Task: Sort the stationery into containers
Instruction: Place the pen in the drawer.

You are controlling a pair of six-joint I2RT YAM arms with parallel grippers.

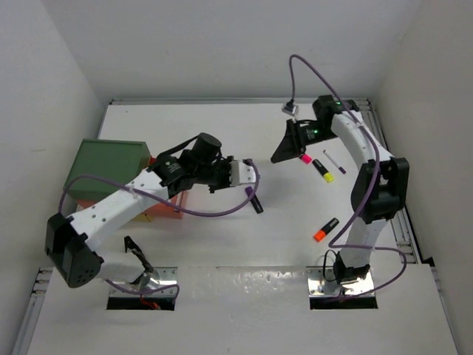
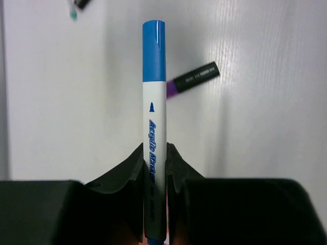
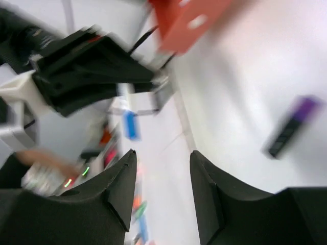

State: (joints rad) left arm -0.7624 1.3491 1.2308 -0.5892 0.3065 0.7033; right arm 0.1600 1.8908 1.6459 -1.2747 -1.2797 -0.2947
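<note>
The left gripper swings to the left in the top view next, turning and lowering over the red-orange tray point(image 1: 171, 202), because the marker still hangs above bare table.
My left gripper point(image 1: 250, 177) is shut on a white acrylic marker with a blue cap point(image 2: 154, 102), held above the table near the middle. A purple highlighter with a black body point(image 1: 255, 200) lies just below it and also shows in the left wrist view point(image 2: 194, 80). My right gripper point(image 1: 281, 153) is open and empty; its wrist view is blurred point(image 3: 162, 155). A pink highlighter point(image 1: 305, 157), a yellow highlighter point(image 1: 324, 171), a thin pen point(image 1: 334, 163) and an orange highlighter point(image 1: 325, 229) lie on the right. The dark green container point(image 1: 107, 164) and the red-orange tray point(image 1: 168, 205) stand at the left.
The left arm partly covers the trays, and a yellow edge shows under the red-orange one. Purple cables loop from both arms. White walls close in the table at the back and sides. A pen tip point(image 2: 76, 6) lies at the left wrist view's top left.
</note>
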